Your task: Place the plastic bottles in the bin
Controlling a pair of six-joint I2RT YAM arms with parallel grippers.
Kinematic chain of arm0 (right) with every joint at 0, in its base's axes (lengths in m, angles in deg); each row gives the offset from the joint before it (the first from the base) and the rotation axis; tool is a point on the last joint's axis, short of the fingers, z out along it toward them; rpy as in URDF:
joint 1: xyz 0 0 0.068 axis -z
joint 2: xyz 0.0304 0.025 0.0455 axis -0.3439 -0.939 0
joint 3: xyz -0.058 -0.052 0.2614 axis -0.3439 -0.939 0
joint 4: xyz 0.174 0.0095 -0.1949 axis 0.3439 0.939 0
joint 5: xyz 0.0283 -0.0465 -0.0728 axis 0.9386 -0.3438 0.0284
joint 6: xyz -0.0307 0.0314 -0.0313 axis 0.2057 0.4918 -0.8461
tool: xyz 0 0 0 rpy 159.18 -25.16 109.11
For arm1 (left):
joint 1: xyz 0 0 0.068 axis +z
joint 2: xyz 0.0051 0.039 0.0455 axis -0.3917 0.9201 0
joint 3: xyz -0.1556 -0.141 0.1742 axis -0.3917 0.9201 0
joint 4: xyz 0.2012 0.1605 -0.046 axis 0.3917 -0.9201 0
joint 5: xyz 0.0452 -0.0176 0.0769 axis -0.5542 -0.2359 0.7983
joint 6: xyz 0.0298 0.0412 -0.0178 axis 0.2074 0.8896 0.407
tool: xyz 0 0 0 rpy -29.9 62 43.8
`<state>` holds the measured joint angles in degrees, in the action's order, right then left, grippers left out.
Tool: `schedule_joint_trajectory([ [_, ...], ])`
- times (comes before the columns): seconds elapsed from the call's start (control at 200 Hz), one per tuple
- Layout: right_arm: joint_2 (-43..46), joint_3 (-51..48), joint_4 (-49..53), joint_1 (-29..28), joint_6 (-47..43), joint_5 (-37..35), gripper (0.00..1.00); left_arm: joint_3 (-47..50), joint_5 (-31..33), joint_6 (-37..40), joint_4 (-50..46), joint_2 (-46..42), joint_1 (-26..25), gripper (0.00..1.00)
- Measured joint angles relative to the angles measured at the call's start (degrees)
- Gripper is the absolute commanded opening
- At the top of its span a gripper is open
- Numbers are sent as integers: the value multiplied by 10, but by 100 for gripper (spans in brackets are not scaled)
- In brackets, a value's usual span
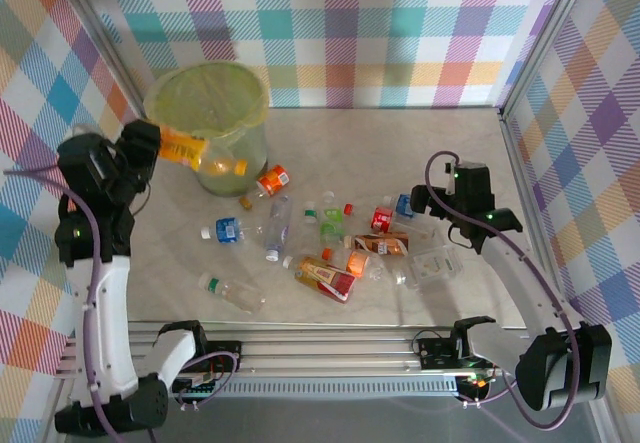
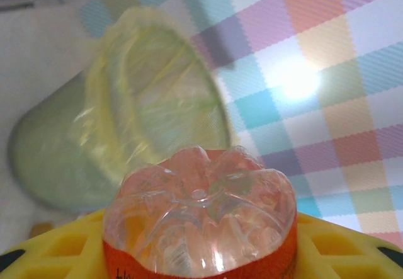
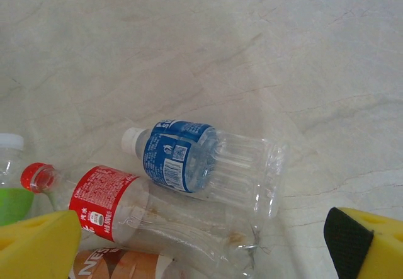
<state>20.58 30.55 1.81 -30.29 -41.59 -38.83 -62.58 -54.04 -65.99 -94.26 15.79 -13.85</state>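
I will next move my left gripper outward and in over the bin's opening (image 1: 207, 91) to release the orange-labelled plastic bottle (image 1: 192, 150). The bottle still hangs at the near side of the bin.
My left gripper (image 1: 158, 143) is shut on an orange-labelled plastic bottle (image 1: 192, 150), held in the air by the near left side of the bin (image 1: 207, 113), higher than its rim. In the left wrist view the bottle's clear base (image 2: 200, 206) sits between my yellow fingers (image 2: 56, 247), with the bag-lined bin (image 2: 148, 102) beyond. My right gripper (image 1: 422, 203) hangs open over a blue-labelled bottle (image 3: 201, 162) and a red-labelled bottle (image 3: 119, 206), touching neither. Several more bottles (image 1: 325, 275) lie scattered mid-table.
A crushed clear bottle (image 1: 432, 265) lies among the pile. A blue-labelled bottle (image 1: 229, 230) and a green-capped one (image 1: 230, 291) lie at the left. Checked walls close in the table on three sides.
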Motion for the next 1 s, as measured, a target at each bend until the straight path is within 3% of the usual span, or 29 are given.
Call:
schedule_joint_trajectory([
  [0.435, 5, 10, 18, 0, 33, 14, 100, -194, 59, 91, 142, 276, 1, 41],
  [0.725, 4, 29, 38, 0, 63, 13, 100, -266, 80, 199, 174, 357, -17, 41],
  [1.0, -1, 31, 46, 0, 86, 11, 100, -311, 106, 338, 151, 421, -89, 41],
])
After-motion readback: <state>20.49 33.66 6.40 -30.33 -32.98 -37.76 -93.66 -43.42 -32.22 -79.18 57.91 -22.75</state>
